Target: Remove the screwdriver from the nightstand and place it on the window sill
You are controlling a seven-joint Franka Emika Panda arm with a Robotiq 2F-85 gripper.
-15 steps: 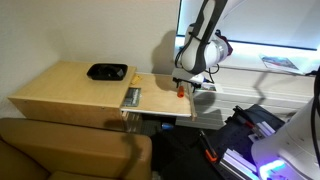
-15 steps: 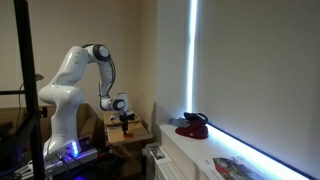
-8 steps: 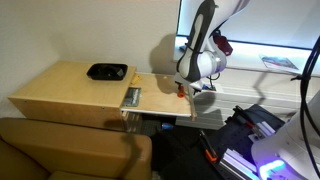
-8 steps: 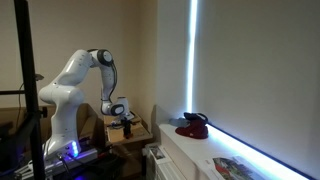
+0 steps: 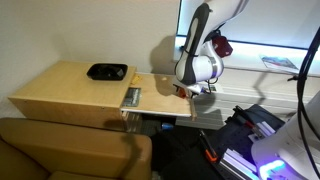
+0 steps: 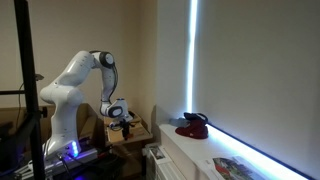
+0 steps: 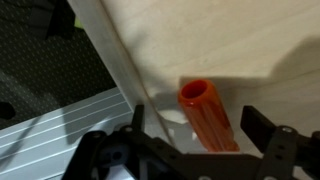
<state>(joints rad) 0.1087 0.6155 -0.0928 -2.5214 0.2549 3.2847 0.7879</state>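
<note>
My gripper will next stay low and close its fingers, already on either side, around the screwdriver's orange-red handle near its end [image 7: 207, 116].
The screwdriver [image 7: 206, 116], small with an orange-red handle, lies on the light wood nightstand [image 5: 70, 88] near its edge by the window. In the wrist view my gripper [image 7: 200, 138] is open, its two dark fingers on either side of the handle with a gap on each side. In both exterior views the gripper [image 5: 187, 90] [image 6: 126, 124] is low over the nightstand [image 6: 130, 136] and partly hides the screwdriver. The white window sill [image 5: 250, 72] [image 6: 200, 152] runs along the bright window.
A dark red cap [image 5: 221, 45] [image 6: 192, 125] and a magazine [image 5: 280, 62] lie on the sill. A black tray [image 5: 107, 71] and a small flat tool [image 5: 131, 96] lie on the nightstand. A brown upholstered seat [image 5: 60, 150] is in front.
The arm has come down, bringing the gripper from above the screwdriver to around it at the nightstand top. The screwdriver has not moved.
</note>
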